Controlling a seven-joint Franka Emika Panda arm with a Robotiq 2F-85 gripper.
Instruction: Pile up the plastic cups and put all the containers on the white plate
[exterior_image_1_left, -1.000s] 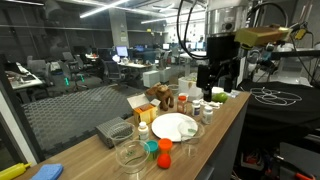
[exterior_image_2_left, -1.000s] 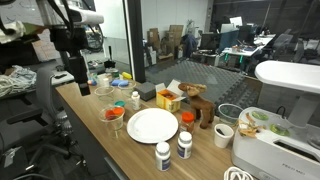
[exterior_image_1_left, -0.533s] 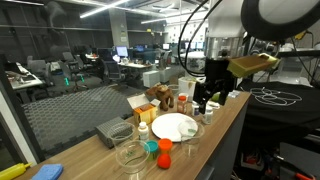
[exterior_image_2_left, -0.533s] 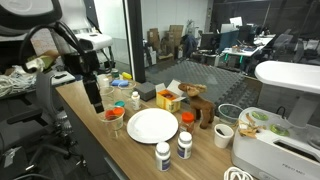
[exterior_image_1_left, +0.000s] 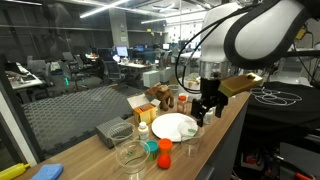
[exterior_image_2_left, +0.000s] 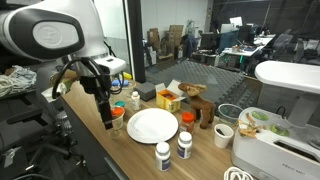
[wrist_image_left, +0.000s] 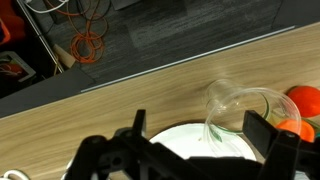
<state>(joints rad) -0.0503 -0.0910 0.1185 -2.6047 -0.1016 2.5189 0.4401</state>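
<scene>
One open finger hangs over the clear plastic cup's opening, the other outside it, so my gripper will lower astride the cup's rim (exterior_image_1_left: 201, 126) next.
My gripper (exterior_image_1_left: 205, 108) (exterior_image_2_left: 107, 116) hangs open and empty just above the table, at the rim of the white plate (exterior_image_1_left: 174, 126) (exterior_image_2_left: 152, 125). In the wrist view the plate (wrist_image_left: 190, 138) lies between my fingers (wrist_image_left: 137, 126), with a clear plastic cup (wrist_image_left: 242, 112) at its edge toward the right finger. Orange containers (wrist_image_left: 304, 100) sit right of that cup. In an exterior view two more clear cups (exterior_image_1_left: 122, 133) (exterior_image_1_left: 131, 153) stand past the plate, beside a teal container (exterior_image_1_left: 151, 147) and an orange one (exterior_image_1_left: 164, 156).
A brown toy animal and an orange box (exterior_image_2_left: 170, 99) stand behind the plate. Two white bottles (exterior_image_2_left: 163, 154) sit at the table's front edge. A white appliance (exterior_image_2_left: 275, 140) fills the far end, with a grey box (exterior_image_1_left: 110, 128) near the glass wall. Cables (wrist_image_left: 85, 40) lie on the floor.
The arm has swung down and over from well above the table to the plate's rim beside the clear cup. The jaws have stayed open. Nothing on the table has moved.
</scene>
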